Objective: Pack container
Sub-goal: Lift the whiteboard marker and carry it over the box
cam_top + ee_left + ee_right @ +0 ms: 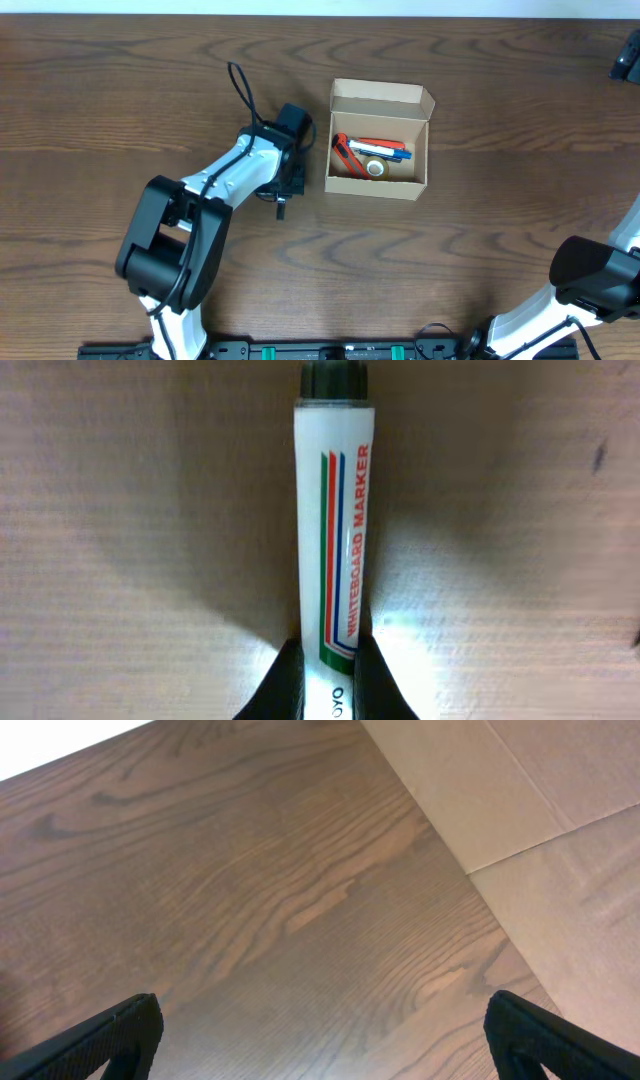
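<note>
I need to lift my left gripper clear of the side of the box and then lower the marker over the tape roll (375, 169). The tape roll is to the gripper's right in the overhead view.
The container (375, 188) is a small tan cardboard box, open, with its flap lid up at the back. Inside lie a red pen (343, 152), a blue pen (385, 151) and a small tape roll (375, 169). My left gripper (284, 192) is just left of the box, low over the table. In the left wrist view it (328, 660) is shut on a white whiteboard marker (335, 510) with a dark cap, held lengthwise. My right gripper (325, 1030) is open and empty over bare wood, far from the box at the table's far right corner (627, 57).
The dark wood table (120, 100) carries the box. The left arm's black cable (240, 85) loops behind the wrist. In the right wrist view a pale tan surface (520, 790) lies beyond the table edge.
</note>
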Robot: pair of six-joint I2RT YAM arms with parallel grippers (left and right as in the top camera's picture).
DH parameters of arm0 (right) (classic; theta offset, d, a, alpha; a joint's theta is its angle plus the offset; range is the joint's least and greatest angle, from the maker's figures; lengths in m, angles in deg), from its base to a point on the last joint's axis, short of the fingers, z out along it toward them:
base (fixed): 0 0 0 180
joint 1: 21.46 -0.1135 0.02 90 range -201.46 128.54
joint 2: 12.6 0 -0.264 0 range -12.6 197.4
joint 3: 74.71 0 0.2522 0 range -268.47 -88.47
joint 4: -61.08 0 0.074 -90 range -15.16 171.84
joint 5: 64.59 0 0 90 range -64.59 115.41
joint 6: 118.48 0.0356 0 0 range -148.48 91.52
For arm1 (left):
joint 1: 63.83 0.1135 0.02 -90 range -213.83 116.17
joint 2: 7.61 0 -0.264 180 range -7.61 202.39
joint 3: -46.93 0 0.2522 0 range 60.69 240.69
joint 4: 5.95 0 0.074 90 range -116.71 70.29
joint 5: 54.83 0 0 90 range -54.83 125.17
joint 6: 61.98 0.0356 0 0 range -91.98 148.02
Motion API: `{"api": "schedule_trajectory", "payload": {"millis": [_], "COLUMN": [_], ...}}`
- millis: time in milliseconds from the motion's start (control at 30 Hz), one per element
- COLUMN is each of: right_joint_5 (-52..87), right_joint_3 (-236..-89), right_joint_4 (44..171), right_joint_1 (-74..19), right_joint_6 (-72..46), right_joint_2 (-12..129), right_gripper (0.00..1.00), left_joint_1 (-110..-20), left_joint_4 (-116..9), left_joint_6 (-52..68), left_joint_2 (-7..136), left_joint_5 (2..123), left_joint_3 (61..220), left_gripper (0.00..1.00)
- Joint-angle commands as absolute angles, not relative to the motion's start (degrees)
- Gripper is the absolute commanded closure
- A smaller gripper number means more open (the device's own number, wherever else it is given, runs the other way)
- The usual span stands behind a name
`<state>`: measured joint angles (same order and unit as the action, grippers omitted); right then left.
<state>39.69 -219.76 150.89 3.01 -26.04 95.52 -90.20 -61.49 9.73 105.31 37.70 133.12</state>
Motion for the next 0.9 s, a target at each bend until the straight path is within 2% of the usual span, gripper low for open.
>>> {"api": "schedule_trajectory", "payload": {"millis": [0, 133, 433, 667, 867], "right_joint_5": [39.7, 39.7, 39.7, 39.7, 39.7], "right_joint_3": [-219.9, -219.9, -219.9, -219.9, -219.9], "right_joint_4": [151.0, 151.0, 151.0, 151.0, 151.0], "right_joint_1": [3.3, 3.3, 3.3, 3.3, 3.3], "right_joint_6": [-25.1, -25.1, -25.1, -25.1, -25.1], "right_joint_2": [95.8, 95.8, 95.8, 95.8, 95.8], "right_gripper": [0.01, 0.01, 0.01, 0.01, 0.01], "left_joint_1": [-90.4, -90.4, -90.7, -94.1, -100.7], "left_joint_4": [-66.4, -74.8, -84.5, -82.7, -79.7], "left_joint_6": [13.0, 17.3, 23.8, 24.2, 27.1], "left_joint_2": [107.8, 107.6, 107.6, 108.1, 111.1], "left_joint_5": [34.3, 31.8, 34.7, 45.1, 44.5], "left_joint_3": [139.1, 153.9, 182.4, 186.8, 186.8], "left_gripper": [0.94, 0.94, 0.94, 0.94, 0.94]}}
